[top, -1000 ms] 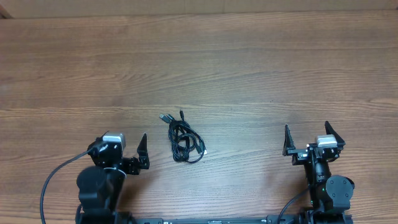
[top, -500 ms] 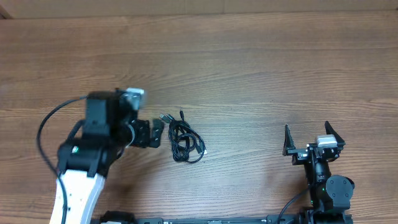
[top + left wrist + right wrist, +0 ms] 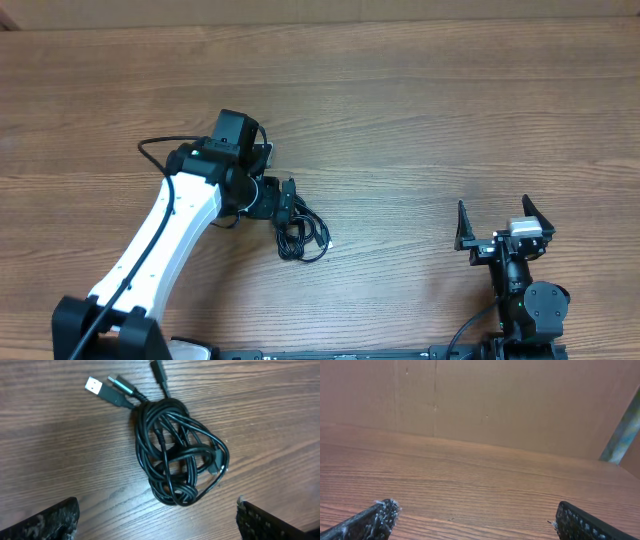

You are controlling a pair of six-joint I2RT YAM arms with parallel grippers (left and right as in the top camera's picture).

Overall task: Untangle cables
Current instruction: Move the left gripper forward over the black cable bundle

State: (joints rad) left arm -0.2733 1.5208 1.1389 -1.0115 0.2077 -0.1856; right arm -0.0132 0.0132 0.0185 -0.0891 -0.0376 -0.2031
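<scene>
My left gripper should next go down with its fingers open around the side pieces of cable near the plug ends, where they run close together, because the cable bundle is below it.
The cables (image 3: 300, 232) are thin black cords coiled into one tangled bundle on the wood table, left of centre. In the left wrist view the bundle (image 3: 177, 457) fills the middle, with three plug ends, one with a silver tip (image 3: 100, 387), sticking out at the top left. My left gripper (image 3: 284, 197) hovers over the bundle's upper end; it is open and empty, its fingertips (image 3: 157, 517) wide apart just short of the coil. My right gripper (image 3: 493, 226) is open and empty at the front right, far from the cables; its fingertips (image 3: 477, 517) frame bare table.
The wood table (image 3: 430, 120) stretches to a brown cardboard wall at the back (image 3: 485, 400). A green-grey post (image 3: 625, 425) stands at the right edge of the right wrist view.
My left arm has swung from the front left up and right, and its gripper now hangs over the cable bundle. The right arm and the cables have not moved.
</scene>
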